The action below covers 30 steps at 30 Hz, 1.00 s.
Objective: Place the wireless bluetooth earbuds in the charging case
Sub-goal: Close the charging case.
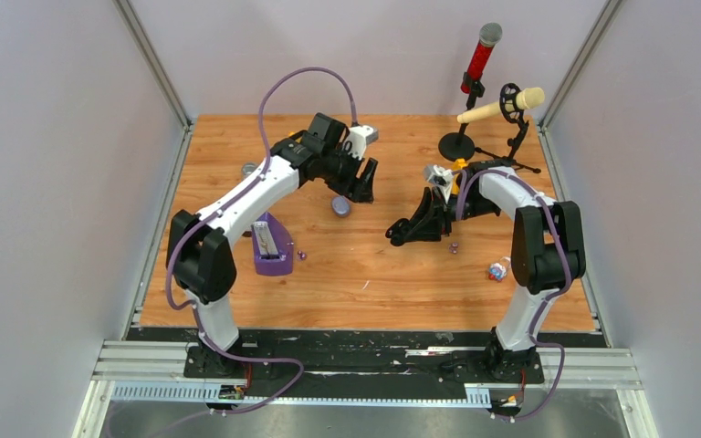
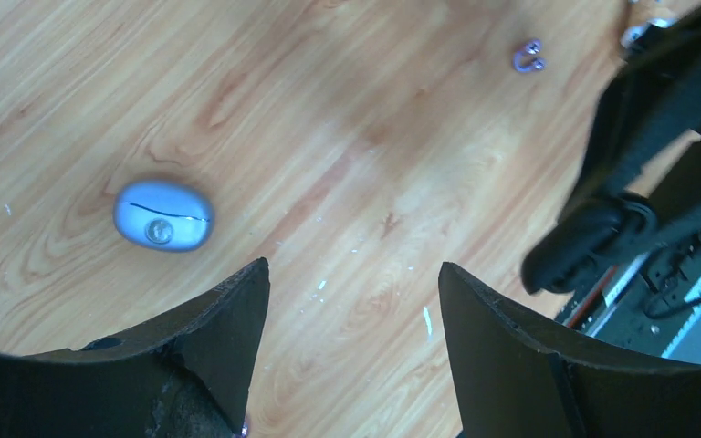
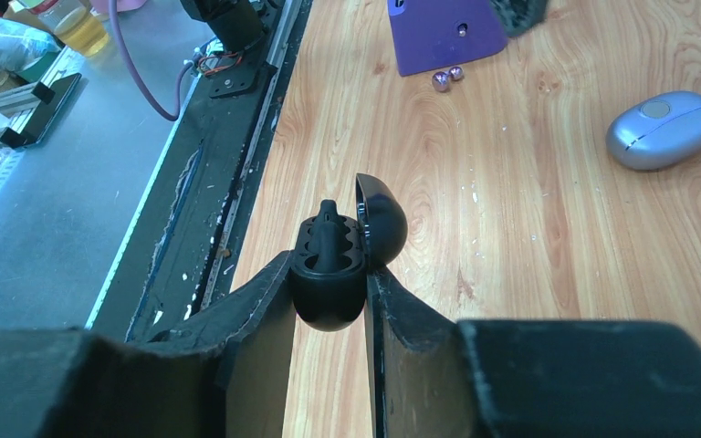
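Bare wood [image 1: 388, 221] is below, beside the pebble case, so next my right gripper will tilt down, lower the charging case there and release it.
My right gripper [image 1: 400, 234] is shut on an open black charging case [image 3: 330, 283], lid [image 3: 381, 219] swung up, held well above the table. A black curled earbud [image 3: 329, 228] stands in one of its wells. My left gripper [image 1: 361, 189] is open and empty in the left wrist view [image 2: 351, 306], above bare wood just right of a closed grey-blue pebble case [image 2: 162, 214], which also shows in the top view [image 1: 340, 206]. Purple earbuds lie loose: one by the purple stand [image 3: 447, 77] and one near my right gripper [image 1: 454, 246], also in the left wrist view [image 2: 528, 57].
A purple stand [image 1: 271, 246] sits at the left by my left arm. A small clear bottle with red and blue [image 1: 496, 270] lies by my right arm's base link. Two microphones on stands [image 1: 475, 100] are at the back right. Metal frame rails border the table.
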### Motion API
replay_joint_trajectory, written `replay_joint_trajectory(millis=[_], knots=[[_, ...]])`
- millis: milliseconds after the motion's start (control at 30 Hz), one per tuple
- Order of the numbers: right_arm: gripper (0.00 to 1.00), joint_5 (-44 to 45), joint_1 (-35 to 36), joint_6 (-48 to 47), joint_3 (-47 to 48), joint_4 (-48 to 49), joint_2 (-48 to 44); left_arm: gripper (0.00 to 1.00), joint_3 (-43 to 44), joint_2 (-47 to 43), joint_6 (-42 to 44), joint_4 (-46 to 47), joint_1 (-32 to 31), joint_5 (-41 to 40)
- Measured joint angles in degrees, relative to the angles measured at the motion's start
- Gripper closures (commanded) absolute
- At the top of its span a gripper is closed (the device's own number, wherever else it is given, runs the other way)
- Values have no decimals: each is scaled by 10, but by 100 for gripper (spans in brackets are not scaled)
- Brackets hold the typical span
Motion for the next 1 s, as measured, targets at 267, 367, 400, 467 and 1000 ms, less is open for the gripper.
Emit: replay_joint_trajectory(millis=[267, 367, 400, 467, 1000], knots=[[76, -1, 0, -1, 0, -5, -4, 24, 0, 64, -16, 3, -18, -27], [75, -2, 0, -2, 0, -6, -4, 24, 0, 76, -16, 0, -40, -36], [75, -3, 0, -2, 0, -7, -4, 24, 0, 77, -15, 0, -47, -37], [75, -5, 0, -2, 0, -9, -4, 24, 2, 78, -15, -3, -63, -39], [84, 0, 0, 42, 18, 2, 39, 21, 3, 72, 13, -9, -92, -35]])
